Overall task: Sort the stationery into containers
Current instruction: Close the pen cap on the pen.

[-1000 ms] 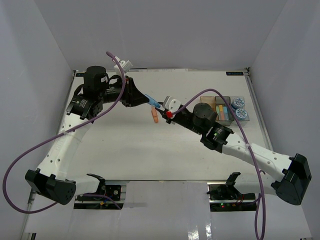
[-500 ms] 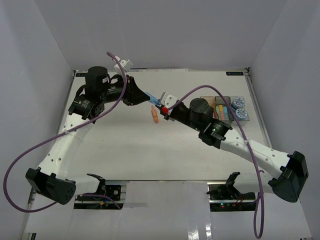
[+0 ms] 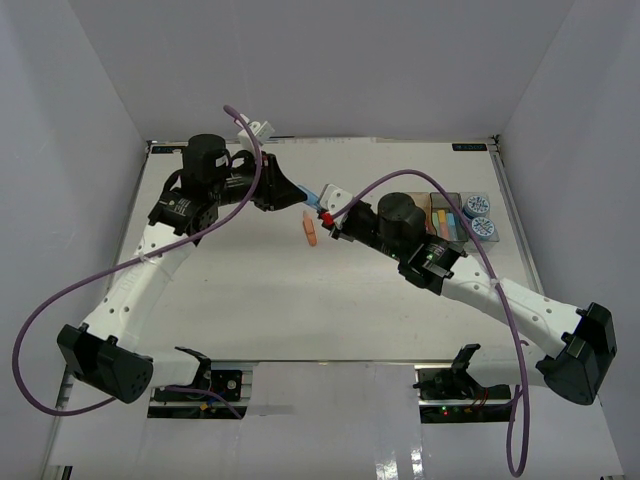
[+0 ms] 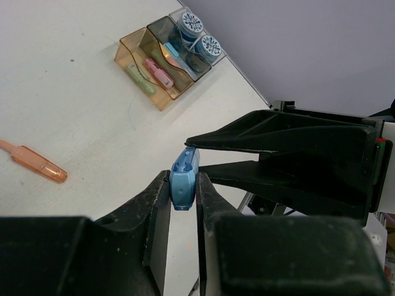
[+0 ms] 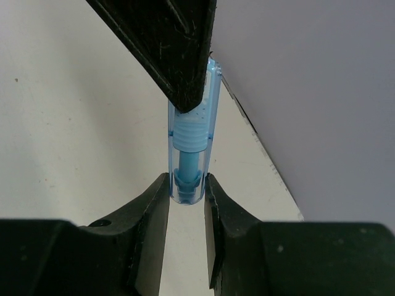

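Note:
The similar green and pink sticks lie in the amber (image 4: 143, 79) container. My right gripper should swing away from the left gripper, turn downward and go down between those sticks.
A light blue translucent stick (image 3: 312, 199) hangs above the table, held at both ends. My left gripper (image 4: 183, 184) is shut on its capped end (image 4: 184, 182). My right gripper (image 5: 186, 185) is shut on the other end (image 5: 190, 148); in the top view it (image 3: 323, 212) meets the left gripper (image 3: 301, 193) nose to nose. An orange stick (image 3: 310, 231) lies on the table just below them. The containers stand in a row at the right: amber (image 4: 143, 79) with green and pink sticks, smoky grey (image 4: 171, 54) with sticks, clear (image 4: 185, 13) with two patterned tubs (image 3: 479, 216).
The white table (image 3: 250, 290) is walled in by grey panels on three sides. Purple cables (image 3: 60, 300) loop off both arms. The bins sit near the table's right edge (image 3: 510, 220).
The left wrist has moved right and the right arm has reached further left, so the grippers stand closer together round the blue stick. The orange stick has not moved.

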